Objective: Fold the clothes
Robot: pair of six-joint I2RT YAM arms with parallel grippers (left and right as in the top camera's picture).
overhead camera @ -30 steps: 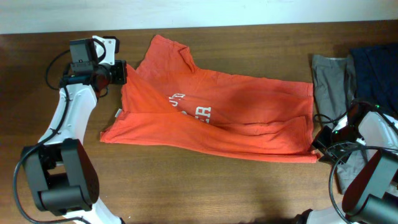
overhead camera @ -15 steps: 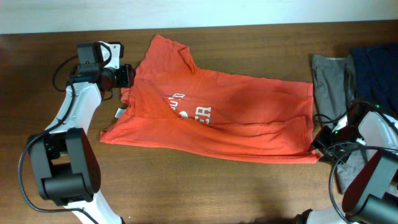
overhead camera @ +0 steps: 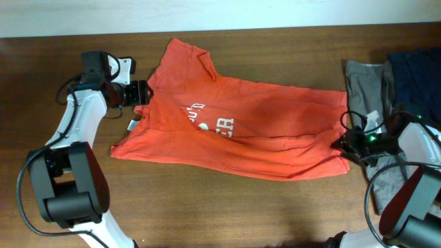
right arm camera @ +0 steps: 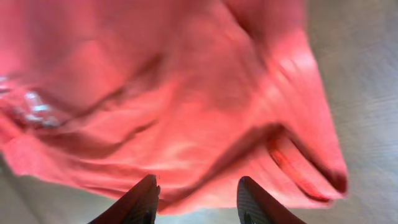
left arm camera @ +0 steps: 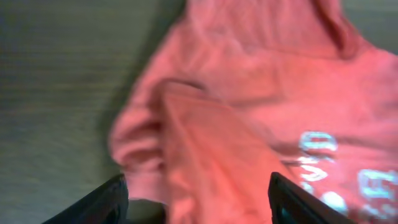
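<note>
I will next move my left gripper away from my base along the shirt's edge, then lower it to the far sleeve near its end (overhead camera: 179, 52).
The clothes, an orange-red T-shirt (overhead camera: 269, 124) with white lettering (overhead camera: 210, 120), lie spread across the table, the left side folded inward. My left gripper (overhead camera: 140, 92) sits at the shirt's upper left edge. In the left wrist view it (left arm camera: 202, 202) is open, its fingers wide apart over a rumpled fold of the shirt (left arm camera: 249, 99). My right gripper (overhead camera: 343, 144) is at the shirt's right hem. Seen from the right wrist, it (right arm camera: 199, 199) is open, with the edge of the shirt (right arm camera: 174, 93) just ahead of and between the fingertips.
A grey garment (overhead camera: 364, 89) and a dark blue one (overhead camera: 417, 72) lie at the right end of the wooden table (overhead camera: 207, 207), close behind my right arm. A small white label (overhead camera: 132, 125) sticks out from the shirt's left edge.
My left gripper has opened and let go of the shirt's left edge, after carrying it slightly inward. My right gripper has moved left and up to the shirt's right hem.
</note>
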